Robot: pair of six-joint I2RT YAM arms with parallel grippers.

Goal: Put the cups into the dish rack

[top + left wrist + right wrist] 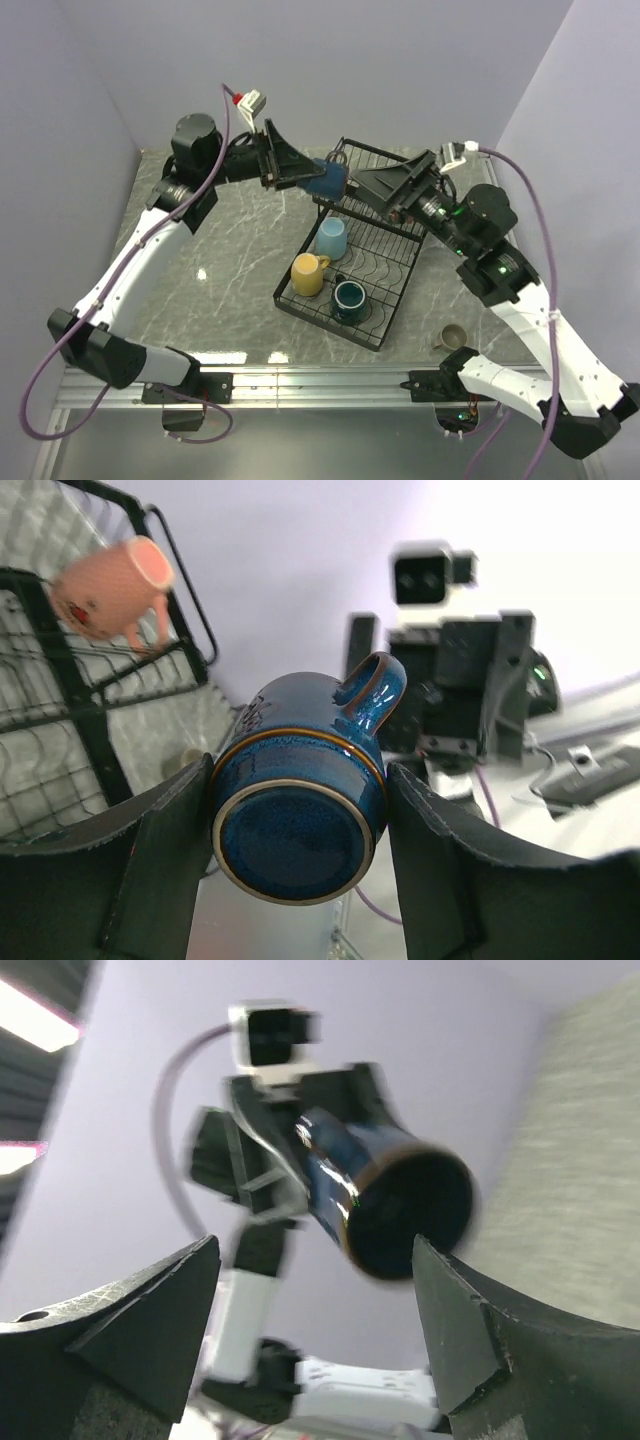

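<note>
The mug goes down into the basket's empty end next, since the pink mug already takes up the other end. The gripper turns downward for this, moving right in the top view.
My left gripper [312, 178] is shut on the navy blue mug [328, 183] and holds it sideways in the air over the back left of the black wire dish rack [392, 295]. In the left wrist view the mug's base [296, 842] faces the camera between both fingers. My right gripper [366, 185] is open and empty, raised over the rack's basket section and facing the navy mug [392, 1207]. The light blue mug [332, 238], yellow mug [308, 274] and dark teal mug [348, 299] sit in the rack's flat tray. The salmon pink mug [112, 586] lies in the basket.
A small beige-grey mug [452, 338] stands on the marble table [220, 270] right of the rack, near my right arm's base. Lilac walls close in the back and both sides.
</note>
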